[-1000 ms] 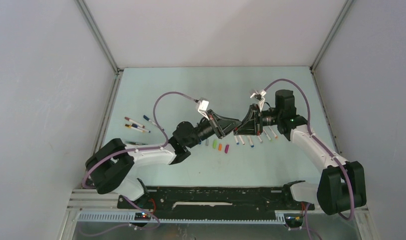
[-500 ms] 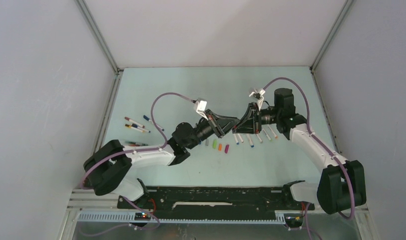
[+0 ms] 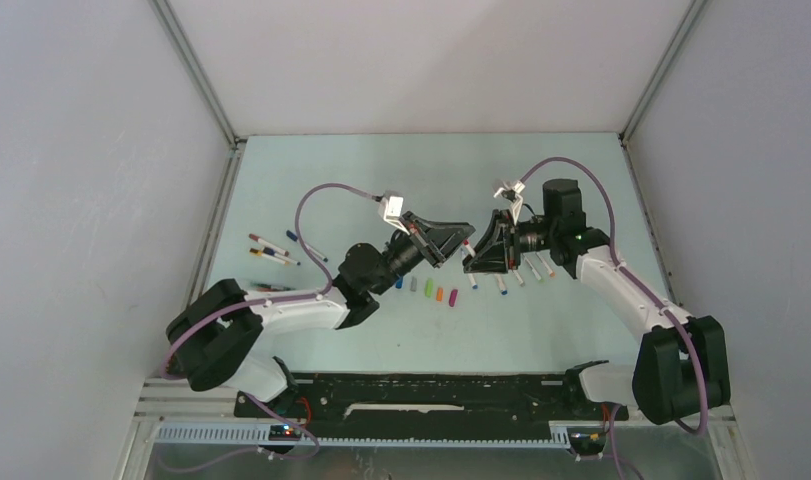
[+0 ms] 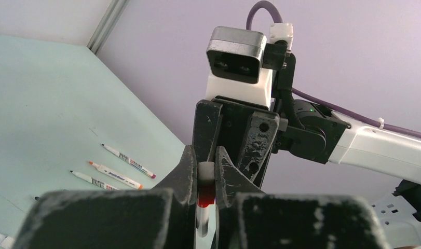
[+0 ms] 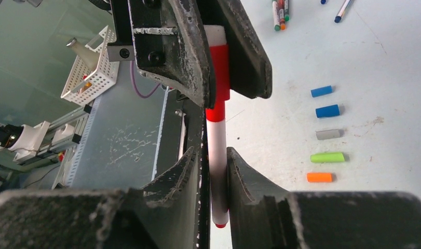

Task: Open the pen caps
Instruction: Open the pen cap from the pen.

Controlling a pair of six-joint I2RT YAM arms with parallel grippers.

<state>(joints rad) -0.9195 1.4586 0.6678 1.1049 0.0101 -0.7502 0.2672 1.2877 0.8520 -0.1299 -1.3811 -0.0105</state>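
Observation:
My left gripper pulls away from the red pen's body next and turns. It then lowers to release the red cap on the tabletop outward of the blue caps, since that spot is clear.
Only my left gripper holds the red pen between both grippers above the table's middle. My left gripper is shut on its red cap, also seen in the left wrist view. My right gripper is opening around the white barrel. A narrower red part shows between cap and barrel. Loose caps lie in a row on the table: blue, grey, green, orange, and magenta.
Several uncapped pens lie in a row under the right gripper, also in the left wrist view. More pens lie at the table's left side. The enclosure's walls stand close on both sides.
My left gripper has lifted and shifted a little left, with the red pen still held.

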